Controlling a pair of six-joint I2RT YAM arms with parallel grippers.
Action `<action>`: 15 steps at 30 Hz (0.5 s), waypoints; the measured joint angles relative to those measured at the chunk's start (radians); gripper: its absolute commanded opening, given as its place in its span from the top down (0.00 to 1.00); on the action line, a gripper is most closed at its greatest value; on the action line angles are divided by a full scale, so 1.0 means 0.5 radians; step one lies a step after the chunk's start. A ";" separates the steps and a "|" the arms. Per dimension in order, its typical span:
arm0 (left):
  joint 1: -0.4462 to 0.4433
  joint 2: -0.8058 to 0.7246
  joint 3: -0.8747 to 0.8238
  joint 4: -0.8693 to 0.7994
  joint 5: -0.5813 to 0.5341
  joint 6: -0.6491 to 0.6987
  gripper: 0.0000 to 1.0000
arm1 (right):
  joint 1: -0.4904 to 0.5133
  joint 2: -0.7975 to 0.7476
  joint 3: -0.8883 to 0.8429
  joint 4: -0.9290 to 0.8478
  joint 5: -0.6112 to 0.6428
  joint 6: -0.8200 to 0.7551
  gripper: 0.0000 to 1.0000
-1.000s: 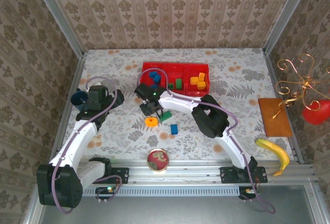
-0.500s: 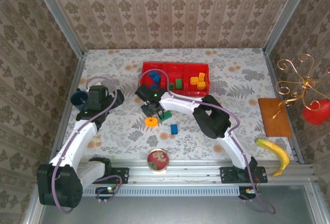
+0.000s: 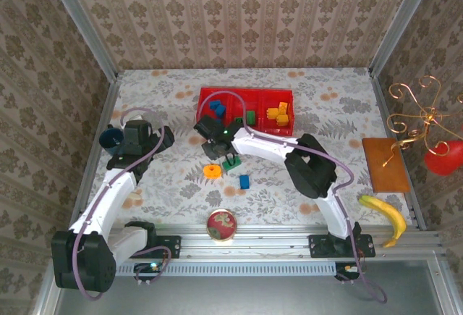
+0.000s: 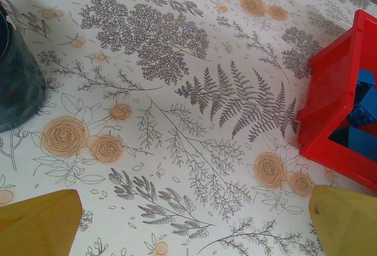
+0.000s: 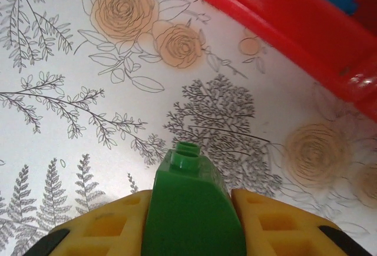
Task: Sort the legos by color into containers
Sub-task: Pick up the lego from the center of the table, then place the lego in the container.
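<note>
The right gripper lifts outward over the tray's side to the tray's middle section (image 3: 247, 109) next and releases the green lego there, because that section already holds green.
The red tray (image 3: 205, 96) lies at the back centre, with blue legos (image 3: 215, 105) in its left compartment, green ones (image 3: 249, 117) in the middle and orange ones (image 3: 278, 114) on the right. Just in front of its left end, my right gripper (image 3: 227, 157) is shut on a green lego (image 5: 191, 209), held above the flowered cloth; the tray's wall (image 5: 294, 26) is close ahead. An orange ring (image 3: 212, 171) and a blue lego (image 3: 244, 182) lie on the table near it. My left gripper (image 3: 158, 140) stands open over bare cloth, its yellow fingertips (image 4: 38, 220) wide apart, the tray's corner (image 4: 330, 91) to its right.
A dark blue cup (image 3: 110, 137) stands beside the left gripper. A small round dish (image 3: 221, 225) sits at the near edge. At the right lie a banana (image 3: 385, 217) and a wooden board (image 3: 385, 164), with a gold wire stand (image 3: 419, 123). Patterned walls enclose the table.
The right wrist has shifted a little up and right toward the tray with the green lego in its grip, and its elbow swung right. The left arm has not moved.
</note>
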 measured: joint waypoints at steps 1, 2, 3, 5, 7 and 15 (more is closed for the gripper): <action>0.000 0.000 0.000 0.000 0.000 0.000 0.00 | -0.002 -0.030 -0.014 0.002 0.011 0.001 0.87; 0.000 0.000 0.000 0.000 0.001 0.000 0.00 | -0.010 -0.069 -0.032 0.004 0.025 0.002 0.87; 0.001 0.000 0.000 0.000 0.001 0.000 0.00 | -0.016 -0.105 -0.047 0.003 0.042 0.002 0.88; 0.001 0.000 0.000 0.000 0.001 0.000 0.00 | -0.038 -0.176 -0.073 0.002 0.069 0.007 0.88; 0.002 0.000 0.000 0.000 0.005 0.001 0.00 | -0.072 -0.244 -0.095 0.002 0.103 0.008 0.88; 0.002 0.000 0.000 0.000 0.014 0.000 0.00 | -0.272 -0.412 -0.137 0.001 0.204 0.012 0.88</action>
